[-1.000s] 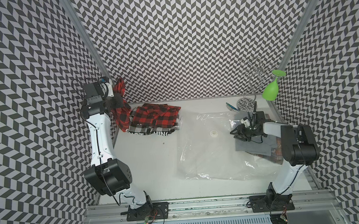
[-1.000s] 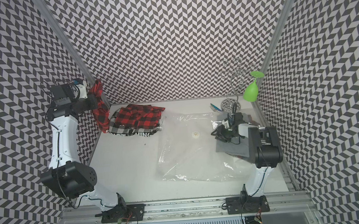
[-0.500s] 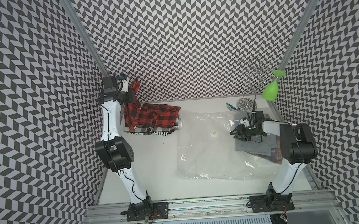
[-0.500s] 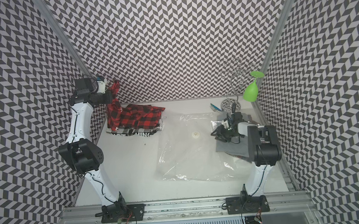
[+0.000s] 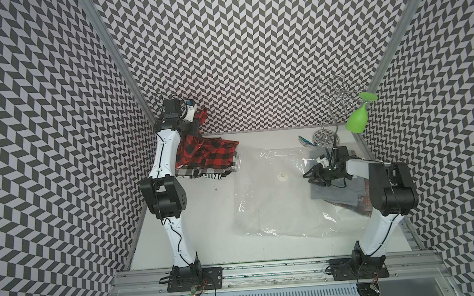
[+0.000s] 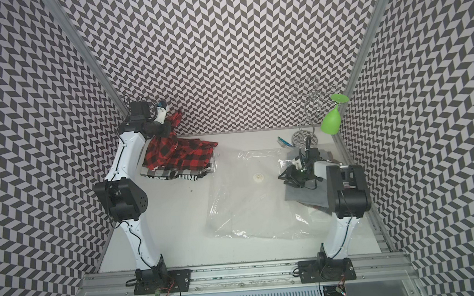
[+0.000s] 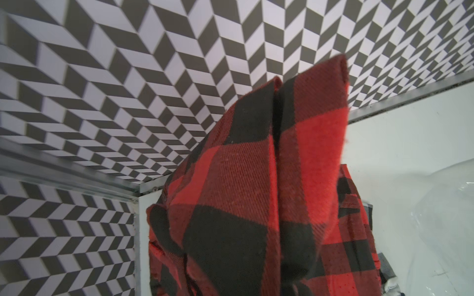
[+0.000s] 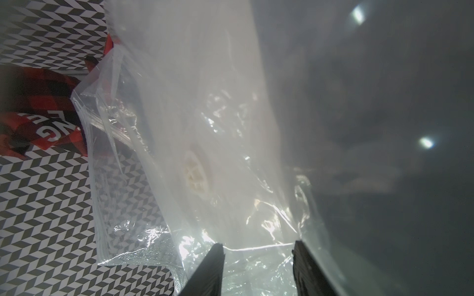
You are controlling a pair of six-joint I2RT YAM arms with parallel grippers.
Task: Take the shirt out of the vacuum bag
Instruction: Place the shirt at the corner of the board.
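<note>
The raised fold in my left gripper comes down onto the rest of the shirt next for release there, since the shirt's lying part is below the gripper.
The red-and-black plaid shirt (image 5: 207, 153) (image 6: 185, 155) lies outside the vacuum bag at the back left of the table. My left gripper (image 5: 197, 123) (image 6: 171, 124) is shut on one end of it and holds that end up near the back wall. In the left wrist view the plaid cloth (image 7: 256, 192) covers the fingers. The clear vacuum bag (image 5: 274, 203) (image 6: 251, 207) lies flat at the centre right, its white valve (image 5: 282, 176) (image 8: 196, 176) facing up. My right gripper (image 5: 313, 176) (image 8: 259, 256) is open at the bag's right side, with the plastic film lying between its fingertips (image 8: 218, 256).
A black-and-white printed cloth (image 5: 200, 174) lies under the shirt. Grey cloth (image 5: 333, 196) lies under the right arm. A wire rack (image 5: 338, 96) with a hanging green glass (image 5: 358, 120) stands at the back right corner. Patterned walls close in on three sides.
The left arm has swung from the left wall toward the back corner, carrying the shirt's raised end with it. The right arm and the bag have stayed still.
</note>
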